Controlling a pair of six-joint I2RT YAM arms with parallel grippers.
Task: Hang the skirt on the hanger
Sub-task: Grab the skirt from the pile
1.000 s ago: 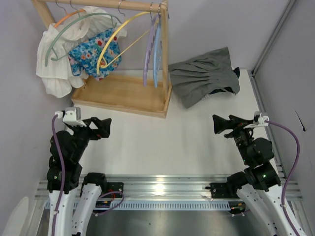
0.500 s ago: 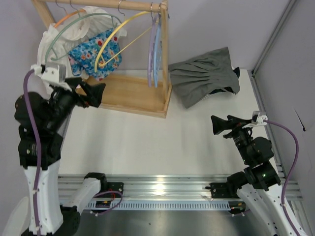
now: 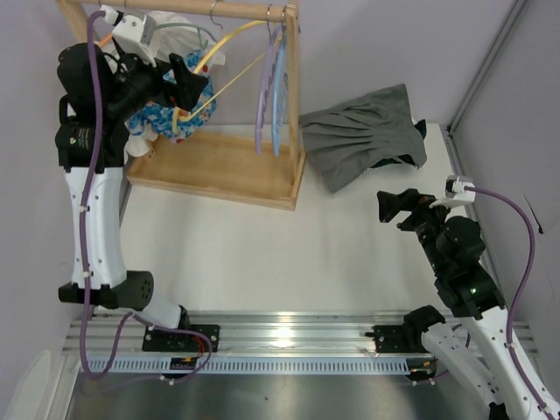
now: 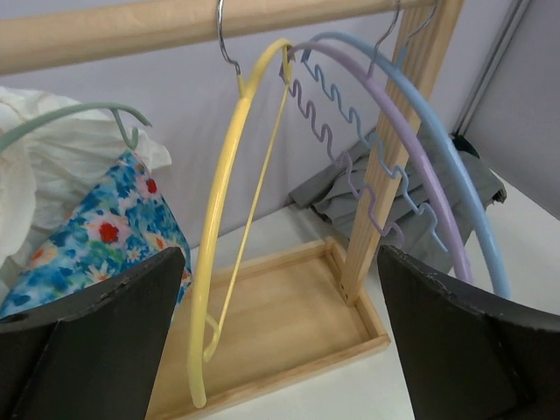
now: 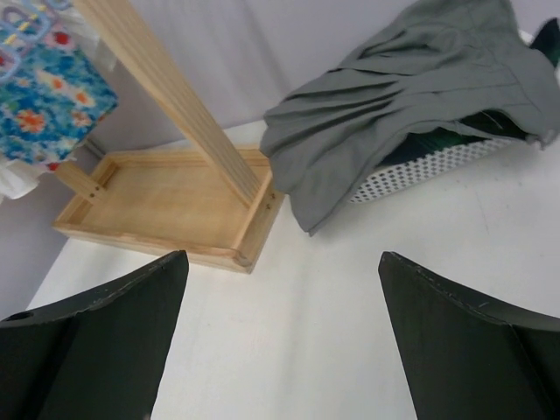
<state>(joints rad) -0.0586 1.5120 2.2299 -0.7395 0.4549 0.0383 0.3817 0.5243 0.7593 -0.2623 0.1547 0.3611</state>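
The skirt's corner farthest from the rack sticks out free and is outward of my right gripper and below it, so I should lower the gripper outward onto that corner next.
The grey skirt [image 3: 363,131] lies crumpled to the right of the wooden rack [image 3: 214,171], and the right wrist view shows it [image 5: 411,96] too. A yellow hanger [image 3: 210,61] hangs empty from the rail [image 3: 175,7], with a purple hanger [image 3: 262,87] and a blue one [image 3: 280,87] at the rail's right end. My left gripper [image 3: 191,77] is raised in front of the yellow hanger [image 4: 223,219], open and touching nothing [image 4: 280,254]. My right gripper [image 3: 389,210] hovers open over the table, short of the skirt, with nothing between its fingers [image 5: 282,258].
A floral garment [image 4: 96,236] and a white garment [image 4: 52,166] hang at the rack's left end. The rack's base tray [image 5: 166,201] and right upright post [image 4: 394,149] stand between the arms. A white basket with holes in it lies under the skirt. Walls close in at the back and right.
My left arm has swung up from low over the table to the rail, beside the yellow hanger. The right gripper has barely shifted. Both stayed open.
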